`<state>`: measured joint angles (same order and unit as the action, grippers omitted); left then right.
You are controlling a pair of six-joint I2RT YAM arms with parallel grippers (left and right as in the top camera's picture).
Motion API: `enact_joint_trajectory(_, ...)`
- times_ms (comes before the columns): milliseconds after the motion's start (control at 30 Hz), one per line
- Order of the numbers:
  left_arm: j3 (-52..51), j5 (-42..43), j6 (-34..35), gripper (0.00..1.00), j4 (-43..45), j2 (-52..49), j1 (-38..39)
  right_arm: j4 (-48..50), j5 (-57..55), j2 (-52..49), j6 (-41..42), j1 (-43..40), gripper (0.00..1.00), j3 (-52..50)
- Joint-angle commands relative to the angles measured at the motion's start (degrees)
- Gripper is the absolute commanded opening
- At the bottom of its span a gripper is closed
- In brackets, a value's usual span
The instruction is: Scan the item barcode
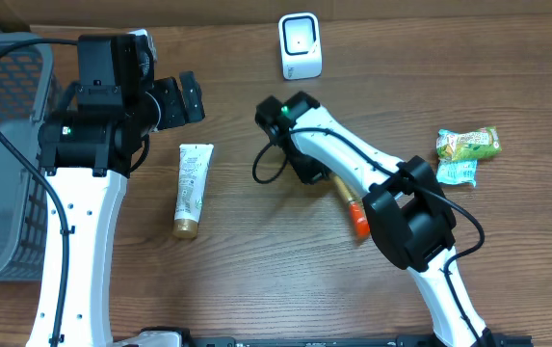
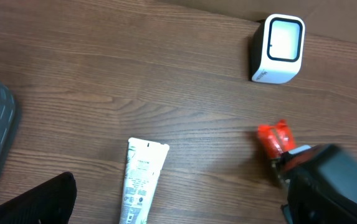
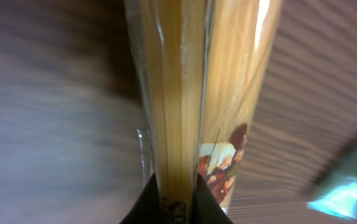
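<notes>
The spaghetti packet goes down from my right gripper onto the bare wood between the cream tube and the snack packets next and is released there, since that part lies empty.
A long clear packet of spaghetti point(image 3: 184, 93) with a red-orange end point(image 1: 359, 222) lies low over the table's middle. My right gripper point(image 3: 177, 186) is shut on it, one dark finger pressed on each side. From overhead that gripper point(image 1: 326, 178) sits over the packet's upper end. The packet's red end point(image 2: 276, 140) also shows in the left wrist view. The white barcode scanner point(image 1: 301, 45) stands at the far edge, its window point(image 2: 284, 40) facing up. My left gripper point(image 1: 184, 99) hangs open at the left with nothing between its fingers point(image 2: 35, 202).
A white cream tube point(image 1: 192, 190) with a gold cap lies under the left gripper. Green and blue snack packets point(image 1: 466, 152) lie at the right. A grey mesh basket point(image 1: 1, 154) stands at the left edge.
</notes>
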<state>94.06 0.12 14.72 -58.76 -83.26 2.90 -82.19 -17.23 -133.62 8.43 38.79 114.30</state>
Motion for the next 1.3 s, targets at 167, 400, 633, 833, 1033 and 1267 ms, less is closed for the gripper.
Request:
enact_joint_trajectory(167, 0.48, -0.74, 0.72, 1.0, 0.07, 0.02, 0.13, 0.26, 54.75, 8.04, -18.16, -5.84, 0.04, 2.71)
enact_joint_trajectory(400, 0.48, -0.72, 0.72, 1.0, 0.07, 0.02, 0.13, 4.96, 74.86, 8.02, -27.3, -14.34, 0.04, -9.33)
enact_joint_trajectory(633, 0.48, -0.74, 0.72, 1.0, 0.07, 0.02, 0.13, 21.27, 66.79, 8.02, -16.04, -20.17, 0.08, -25.59)
enact_joint_trajectory(833, 0.48, -0.72, 0.72, 1.0, 0.07, 0.02, 0.13, 21.9, 61.05, 8.61, -13.44, -25.03, 0.63, -24.2)
enact_joint_trajectory(1033, 0.48, -0.72, 0.72, 0.99, 0.07, 0.02, 0.13, 19.5, 61.46, 11.47, -12.92, -29.0, 0.78, -18.62)
enact_joint_trajectory(1267, 0.48, -0.74, 0.72, 1.0, 0.07, 0.02, 0.13, 17.0, 54.29, 17.55, -12.92, -25.27, 1.0, -17.16)
